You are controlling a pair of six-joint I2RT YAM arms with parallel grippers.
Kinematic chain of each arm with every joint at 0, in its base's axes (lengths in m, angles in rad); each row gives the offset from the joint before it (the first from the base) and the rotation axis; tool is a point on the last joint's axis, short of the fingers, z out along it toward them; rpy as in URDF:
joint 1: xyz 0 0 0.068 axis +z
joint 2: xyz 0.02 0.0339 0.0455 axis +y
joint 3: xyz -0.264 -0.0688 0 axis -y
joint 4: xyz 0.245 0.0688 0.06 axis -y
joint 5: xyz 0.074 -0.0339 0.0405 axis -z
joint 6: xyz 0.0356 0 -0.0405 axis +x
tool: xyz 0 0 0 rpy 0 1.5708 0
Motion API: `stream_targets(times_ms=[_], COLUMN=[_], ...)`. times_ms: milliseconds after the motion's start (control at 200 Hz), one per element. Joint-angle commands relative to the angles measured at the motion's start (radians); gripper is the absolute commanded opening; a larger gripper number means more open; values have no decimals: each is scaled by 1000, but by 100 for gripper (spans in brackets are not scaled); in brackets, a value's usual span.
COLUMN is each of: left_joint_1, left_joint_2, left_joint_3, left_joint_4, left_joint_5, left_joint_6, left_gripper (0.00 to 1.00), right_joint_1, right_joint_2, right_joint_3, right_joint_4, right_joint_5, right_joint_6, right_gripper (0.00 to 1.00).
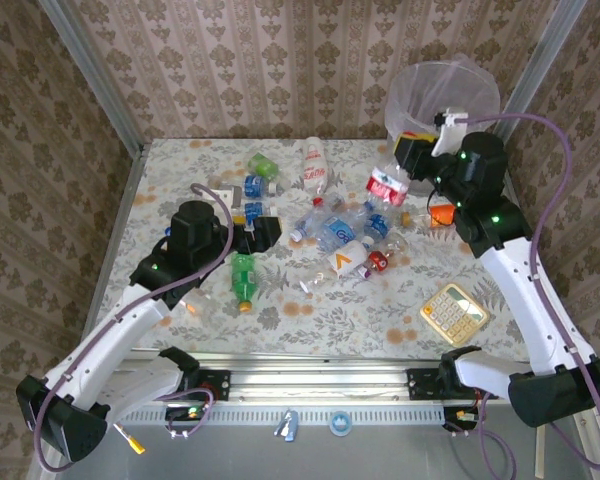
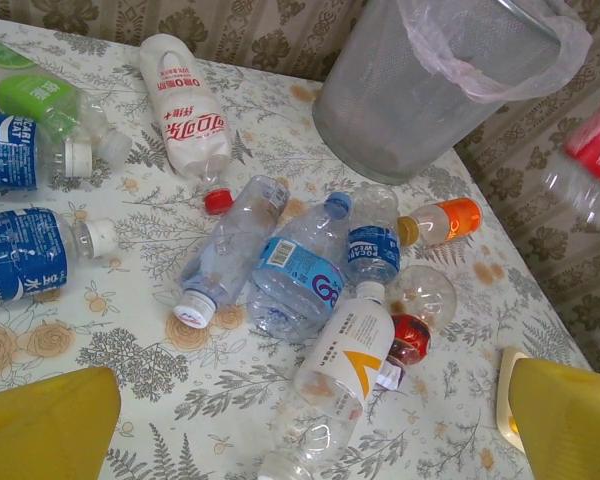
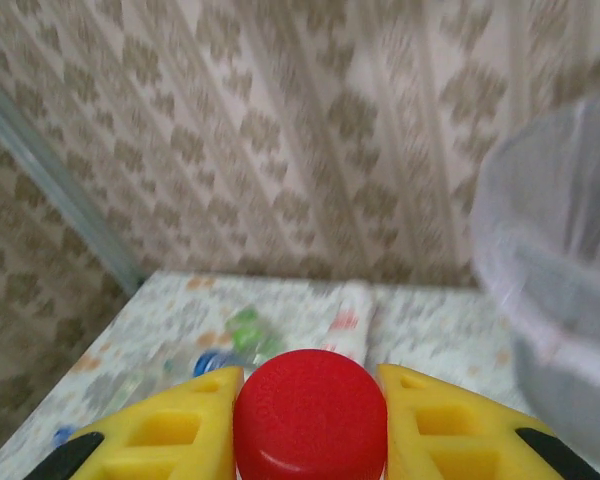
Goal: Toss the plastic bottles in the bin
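The robot's right gripper should go up and carry the red-labelled bottle (image 1: 387, 186) outward over the bin's opening (image 1: 446, 92) to release it, because the bottle hangs outside the bin's rim.
Several plastic bottles (image 1: 335, 235) lie in a loose heap at mid-table. More lie at the back, among them a white one with red print (image 1: 314, 163) and a green one (image 1: 263, 165). The bin (image 1: 443, 100) stands at the far right corner. My right gripper (image 1: 398, 178) hangs in the air just left of the bin, shut on a red-labelled bottle (image 1: 387, 186). In the right wrist view that bottle's red cap (image 3: 310, 415) sits between the yellow fingers (image 3: 170, 432), with the bin (image 3: 560, 270) to the right. My left gripper (image 2: 310, 430) is open above the table, left of the heap (image 2: 350, 350).
A beige calculator (image 1: 454, 313) lies near the front right. A green bottle (image 1: 243, 275) rests beside the left arm. Two blue-labelled bottles (image 2: 25, 250) lie left of the heap. An orange-labelled bottle (image 2: 442, 221) lies near the bin's foot (image 2: 380, 150). Wallpapered walls close in the table.
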Motion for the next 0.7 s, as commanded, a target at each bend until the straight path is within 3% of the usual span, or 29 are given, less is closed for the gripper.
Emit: stream_targets(times_ms=[0, 85, 315, 695], left_joint_1=[9, 9, 6, 2], left_joint_2=[3, 13, 24, 27], left_joint_3=[-4, 2, 6, -15], left_joint_4=[-1, 4, 13, 31], left_joint_5=[-15, -12, -21, -31], left_joint_6=[-7, -7, -11, -23], left_gripper=[100, 100, 100, 100], right_joint_1=[-14, -25, -50, -104], right_joint_2=[-11, 4, 64, 87], right_joint_3=[41, 45, 134, 221], right_joint_4=[287, 497, 779, 800], right_joint_5=[151, 185, 226, 182], right_joint_6=[-114, -168, -293, -380], right_gripper=[0, 0, 0, 0])
